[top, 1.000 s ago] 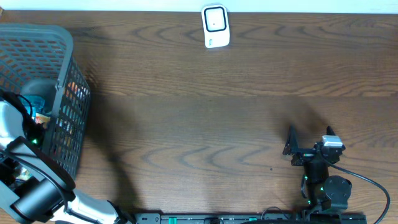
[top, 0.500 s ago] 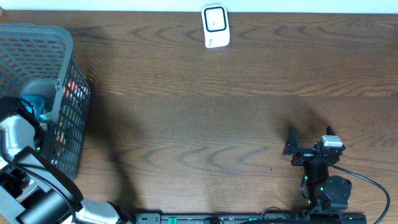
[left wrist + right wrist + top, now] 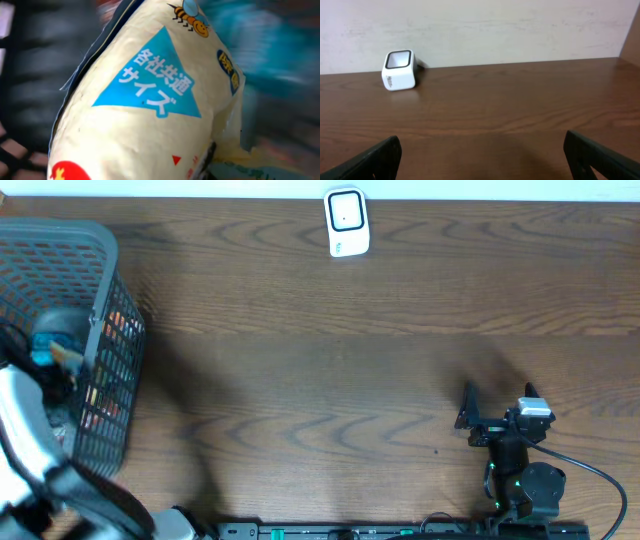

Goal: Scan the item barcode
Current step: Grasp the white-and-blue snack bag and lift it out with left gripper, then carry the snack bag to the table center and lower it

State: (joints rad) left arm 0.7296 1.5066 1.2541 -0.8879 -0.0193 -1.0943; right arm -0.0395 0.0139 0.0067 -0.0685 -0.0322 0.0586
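With my left gripper, the pouch (image 3: 150,100) goes up, across and down onto the table's bare middle next for release. That spot lies to the gripper's right in the overhead view.
A cream pouch (image 3: 150,100) with a blue triangle of Japanese print fills the left wrist view, pressed close to the camera and hiding the fingers. My left gripper (image 3: 62,358) is down inside the grey mesh basket (image 3: 100,250) at the table's left end, shut on this pouch. No barcode shows on the pouch's visible face. The white barcode scanner (image 3: 347,223) stands at the far edge, also seen in the right wrist view as a scanner (image 3: 399,70) by the wall. My right gripper (image 3: 497,402) rests open and empty near the front right, its fingertips (image 3: 380,157) wide apart.
The basket holds other packets, blue and orange ones (image 3: 110,330) showing through the mesh. Brown wooden tabletop (image 3: 330,380) stretches between basket, scanner and right arm. A pale wall (image 3: 495,25) backs the table.
The left gripper closed from wide open onto the pouch inside the basket, and the left arm shifted toward the front edge. The right arm has stayed still.
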